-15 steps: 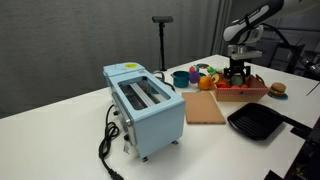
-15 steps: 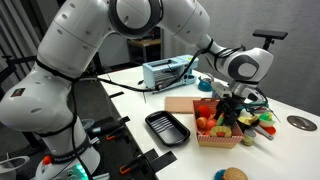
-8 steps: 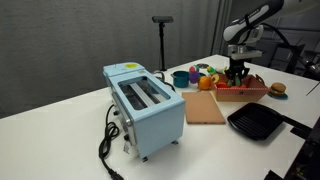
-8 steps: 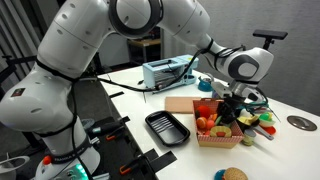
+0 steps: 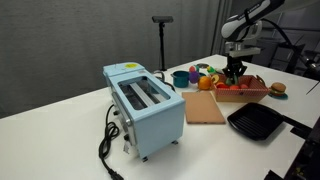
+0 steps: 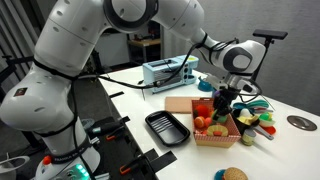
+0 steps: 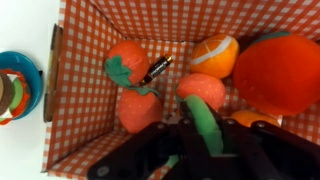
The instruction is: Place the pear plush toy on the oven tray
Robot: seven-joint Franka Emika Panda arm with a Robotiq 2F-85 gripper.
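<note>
My gripper needs to lift the pear plush toy and then go back over the tray's near edge, because the oven tray (image 5: 257,122) is empty beside the crate (image 7: 90,30).
In the wrist view my gripper (image 7: 206,140) is shut on the pear plush toy (image 7: 203,118), a bright green soft thing squeezed narrow between the dark fingers (image 7: 160,142). It hangs over a red-checked wooden crate (image 7: 90,30) holding toy strawberries (image 7: 128,62) and an orange toy fruit (image 7: 215,55). In both exterior views the gripper (image 5: 235,72) (image 6: 221,104) is at the crate's top (image 5: 240,94) (image 6: 213,138). The oven tray (image 5: 257,122) (image 6: 167,127), a black shallow pan, lies on the table beside the crate with nothing on it.
A light-brown wooden board (image 5: 205,108) (image 6: 180,104) lies between the crate and a pale blue toaster (image 5: 145,105) (image 6: 165,72). A toy burger (image 5: 278,89) (image 6: 230,174) and coloured toy cookware (image 7: 15,85) sit near the crate. A black stand (image 5: 162,45) rises behind.
The jaws closed on the green pear plush toy inside the crate, and the gripper has risen a little with it.
</note>
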